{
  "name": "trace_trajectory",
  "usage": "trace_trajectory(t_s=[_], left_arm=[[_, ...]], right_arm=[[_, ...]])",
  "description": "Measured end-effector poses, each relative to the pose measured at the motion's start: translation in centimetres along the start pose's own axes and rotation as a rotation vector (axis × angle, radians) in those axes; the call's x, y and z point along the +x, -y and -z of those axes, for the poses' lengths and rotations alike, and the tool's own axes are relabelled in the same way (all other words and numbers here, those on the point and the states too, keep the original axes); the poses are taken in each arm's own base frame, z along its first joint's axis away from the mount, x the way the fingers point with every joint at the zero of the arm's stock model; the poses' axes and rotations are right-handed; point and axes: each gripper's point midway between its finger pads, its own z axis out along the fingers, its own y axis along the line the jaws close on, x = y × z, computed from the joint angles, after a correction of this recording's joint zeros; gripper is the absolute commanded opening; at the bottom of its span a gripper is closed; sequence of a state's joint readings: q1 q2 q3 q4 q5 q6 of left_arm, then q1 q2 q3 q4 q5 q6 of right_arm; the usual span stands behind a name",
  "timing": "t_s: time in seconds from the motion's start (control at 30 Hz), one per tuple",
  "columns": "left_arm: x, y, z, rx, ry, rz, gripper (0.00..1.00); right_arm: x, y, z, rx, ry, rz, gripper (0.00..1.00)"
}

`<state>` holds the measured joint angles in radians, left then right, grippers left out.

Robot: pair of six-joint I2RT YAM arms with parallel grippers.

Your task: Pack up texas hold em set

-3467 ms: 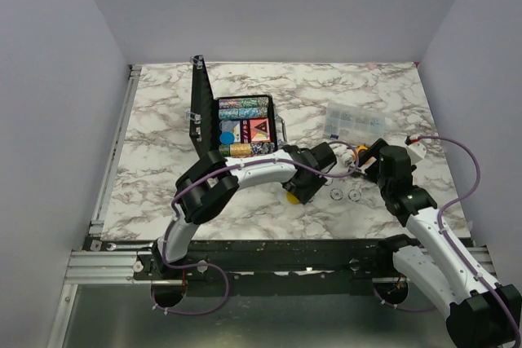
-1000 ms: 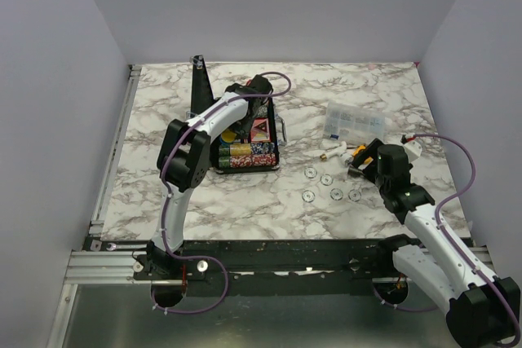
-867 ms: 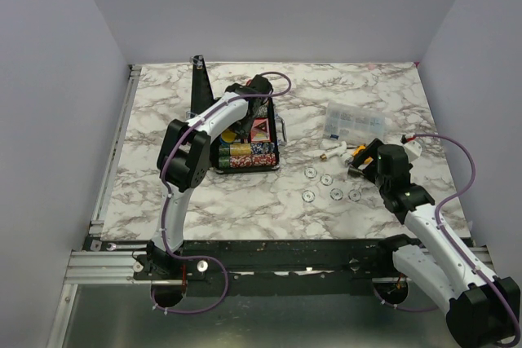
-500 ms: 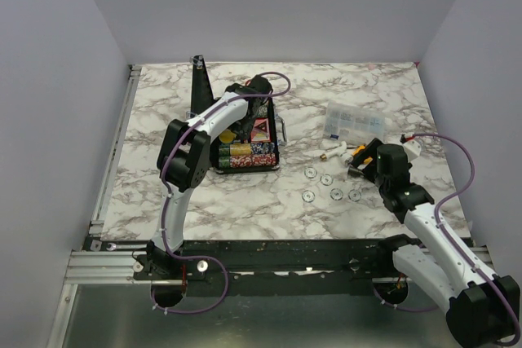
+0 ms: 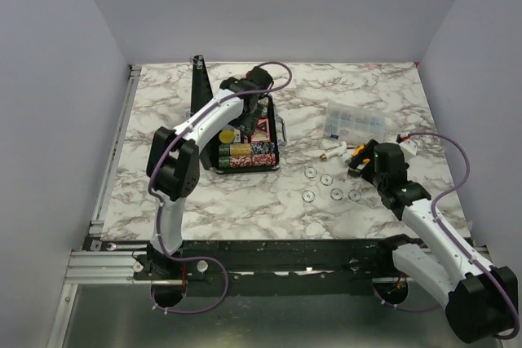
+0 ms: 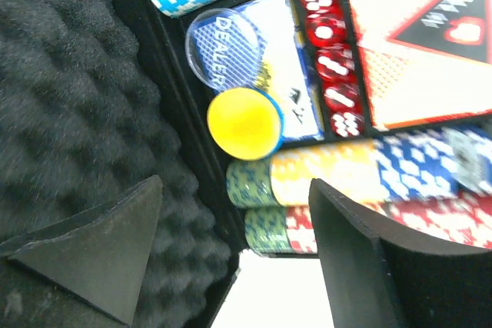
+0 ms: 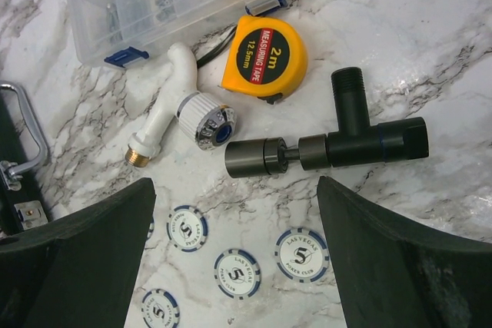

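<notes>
My right gripper is open and next needs to move down and back astride the rim of the loose chip farthest from the case [image 5: 354, 195] [image 7: 301, 255], as it lies flat with bare marble around it.
The black case [image 5: 276, 152] lies open, its foam lid [image 5: 200, 91] upright at the left. Inside are chip rows [image 6: 369, 174], a yellow disc [image 6: 244, 123] overlapping a clear dealer button [image 6: 223, 53], red dice [image 6: 330, 59] and a red triangle card [image 6: 423, 36]. My left gripper [image 6: 238, 266] hovers open above the case's near left corner, with nothing between its fingers [image 6: 100, 243]. Several white and blue chips [image 7: 300, 252] lie loose on the marble right of the case [image 5: 326, 178]. My right gripper [image 7: 238, 266] hangs open over them, holding nothing.
Behind the loose chips lie a yellow tape measure [image 7: 265, 55], a black tool [image 7: 338, 147] and a white tap fitting [image 7: 181, 113]. A clear compartment box [image 5: 353, 121] stands further back. The case's metal handle [image 7: 23, 136] juts toward the chips.
My left gripper has opened wider and risen from the case, leaving the yellow disc inside; its elbow swung left. The right arm crept slightly back.
</notes>
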<state>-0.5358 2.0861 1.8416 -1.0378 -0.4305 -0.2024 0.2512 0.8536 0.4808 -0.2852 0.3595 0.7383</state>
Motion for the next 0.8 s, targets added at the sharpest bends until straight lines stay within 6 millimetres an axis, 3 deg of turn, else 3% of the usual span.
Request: trace_trajectory(t_s=[0.2,0.23,0.27,0.37,0.5,0.63,0.8], left_arm=[[-1.6,1.8,7.7,0.186,0.155,0.025,0.88],[-1.8,2.5,10.5,0.259,0.209,0.023,0.89],[-1.9,2.8,12.0,0.297,0.238,0.021,0.90],[-1.9,3.6,17.2,0.420,0.353,0.020,0.90],[-0.6,3.5,22.4,0.546,0.472,0.020,0.91],[0.2,4.0,24.0,0.597,0.513,0.012,0.91],[1.3,6.3,23.8,0.656,0.496,-0.019,0.91]], right_arm=[[1.2,0.1,-0.5,0.004,-0.053,0.033,0.90],[1.4,0.1,-0.6,0.000,-0.063,0.042,0.91],[1.7,-0.1,-0.7,-0.008,-0.077,0.051,0.91],[2.8,-0.5,-1.0,-0.036,-0.128,0.080,0.91],[4.6,-1.1,-1.7,-0.046,-0.236,0.114,0.90],[5.9,-2.0,-2.2,-0.044,-0.348,0.133,0.93],[6.3,-2.6,-1.9,0.000,-0.432,0.154,0.93]])
